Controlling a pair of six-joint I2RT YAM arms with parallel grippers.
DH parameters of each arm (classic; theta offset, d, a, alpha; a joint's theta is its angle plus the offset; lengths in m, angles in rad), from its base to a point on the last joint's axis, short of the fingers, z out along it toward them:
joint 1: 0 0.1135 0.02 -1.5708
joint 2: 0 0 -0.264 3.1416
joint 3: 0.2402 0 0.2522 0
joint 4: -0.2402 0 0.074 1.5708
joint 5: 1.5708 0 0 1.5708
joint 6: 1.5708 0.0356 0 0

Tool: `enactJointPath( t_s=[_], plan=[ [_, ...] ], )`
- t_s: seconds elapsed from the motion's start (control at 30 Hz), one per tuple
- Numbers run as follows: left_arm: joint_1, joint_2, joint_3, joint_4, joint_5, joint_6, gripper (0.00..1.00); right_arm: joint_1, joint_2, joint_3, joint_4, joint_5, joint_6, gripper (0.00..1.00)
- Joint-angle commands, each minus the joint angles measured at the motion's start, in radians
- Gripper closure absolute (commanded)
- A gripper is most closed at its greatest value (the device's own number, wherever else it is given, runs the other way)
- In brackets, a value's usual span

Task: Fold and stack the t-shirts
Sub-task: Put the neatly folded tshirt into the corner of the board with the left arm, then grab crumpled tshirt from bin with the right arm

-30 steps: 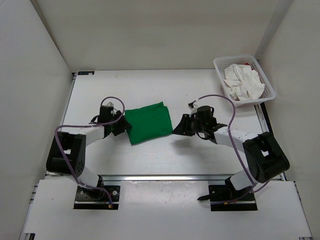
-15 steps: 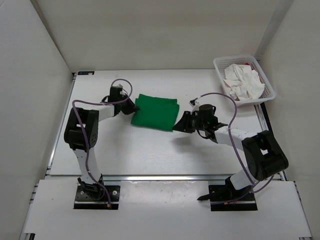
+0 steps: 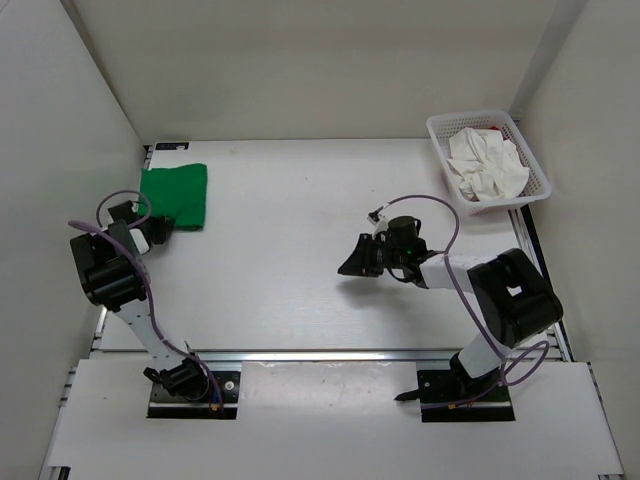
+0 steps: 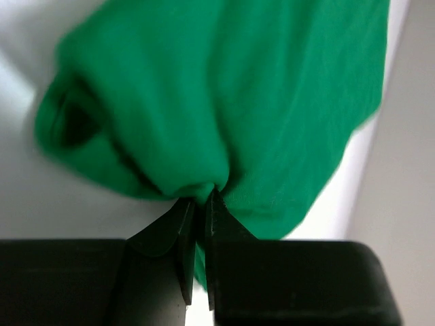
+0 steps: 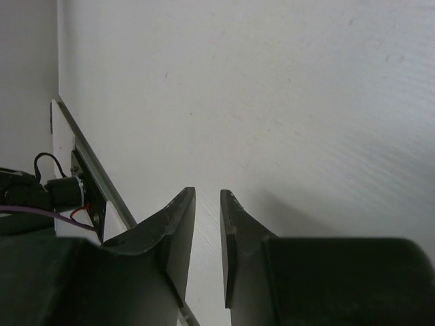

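The green t-shirt stops short of the back wall, so my left gripper will next slide it outward toward the bare part of the table before the back wall [image 3: 192,153] and let it go.
The green t-shirt [image 3: 175,193] lies folded at the far left edge of the table. My left gripper [image 3: 159,233] is at its near edge and is shut on a pinch of the green cloth [image 4: 224,88], with the fingertips [image 4: 212,204] closed together on it. The white t-shirt [image 3: 486,165] lies crumpled in the basket at the back right, and a small patch of the red t-shirt [image 3: 497,129] shows behind it. My right gripper [image 3: 351,264] is low over bare table right of centre. Its jaws stand a little apart with nothing between them [image 5: 207,193].
The white mesh basket [image 3: 533,165] stands at the back right corner. White walls enclose the table on the left, back and right. A metal rail [image 3: 340,354] runs along the near table edge.
My left gripper has dragged the green t-shirt from the table's middle to the far left edge. My right gripper no longer touches the shirt and has stayed near the middle.
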Motion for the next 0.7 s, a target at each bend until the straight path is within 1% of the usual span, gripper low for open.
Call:
enactJointPath(
  t_s=[0.0, 0.1, 0.13, 0.23, 0.27, 0.3, 0.37, 0.4, 0.43, 0.5, 0.53, 0.6, 0.63, 0.67],
  plan=[
    [-0.016, 0.086, 0.055, 0.082, -0.008, -0.153, 1.0, 0.017, -0.046, -0.04, 0.028, -0.015, -0.025, 0.8],
    [0.007, 0.115, 0.084, 0.143, -0.071, -0.227, 1.0, 0.014, -0.072, -0.073, 0.017, -0.007, -0.034, 0.81],
    [0.013, 0.136, 0.124, 0.145, -0.097, -0.236, 1.0, 0.017, -0.079, -0.086, 0.012, -0.012, -0.034, 0.8],
    [0.012, 0.213, 0.25, 0.125, -0.096, -0.239, 0.99, 0.009, -0.066, -0.078, 0.028, -0.035, -0.029, 0.81],
    [0.013, 0.245, 0.261, 0.133, -0.094, -0.268, 1.0, 0.014, -0.06, -0.069, 0.029, -0.041, -0.029, 0.8],
    [0.018, 0.255, 0.288, 0.146, -0.09, -0.291, 0.99, 0.015, -0.048, -0.063, 0.026, -0.046, -0.031, 0.8],
    [0.018, 0.287, 0.336, 0.145, -0.099, -0.302, 0.98, 0.018, -0.024, -0.049, 0.026, -0.053, -0.026, 0.81],
    [0.013, 0.302, 0.368, 0.137, -0.11, -0.296, 0.98, 0.02, -0.013, -0.052, 0.034, -0.064, -0.029, 0.8],
    [0.009, 0.31, 0.391, 0.125, -0.116, -0.288, 0.97, 0.018, 0.004, -0.05, 0.032, -0.066, -0.025, 0.81],
    [0.0, 0.324, 0.415, 0.123, -0.121, -0.268, 0.95, 0.023, 0.007, -0.047, 0.029, -0.061, -0.025, 0.81],
    [-0.002, 0.328, 0.422, 0.124, -0.119, -0.271, 0.93, 0.023, 0.01, -0.047, 0.026, -0.062, -0.028, 0.81],
    [-0.01, 0.324, 0.406, 0.145, -0.107, -0.27, 0.84, 0.026, 0.009, -0.046, 0.04, -0.063, -0.022, 0.78],
    [-0.013, 0.313, 0.388, 0.16, -0.104, -0.268, 0.75, 0.029, 0.003, -0.044, 0.043, -0.058, -0.017, 0.76],
    [-0.019, 0.295, 0.367, 0.172, -0.105, -0.267, 0.67, 0.038, -0.008, -0.044, 0.034, -0.055, -0.02, 0.71]
  ],
)
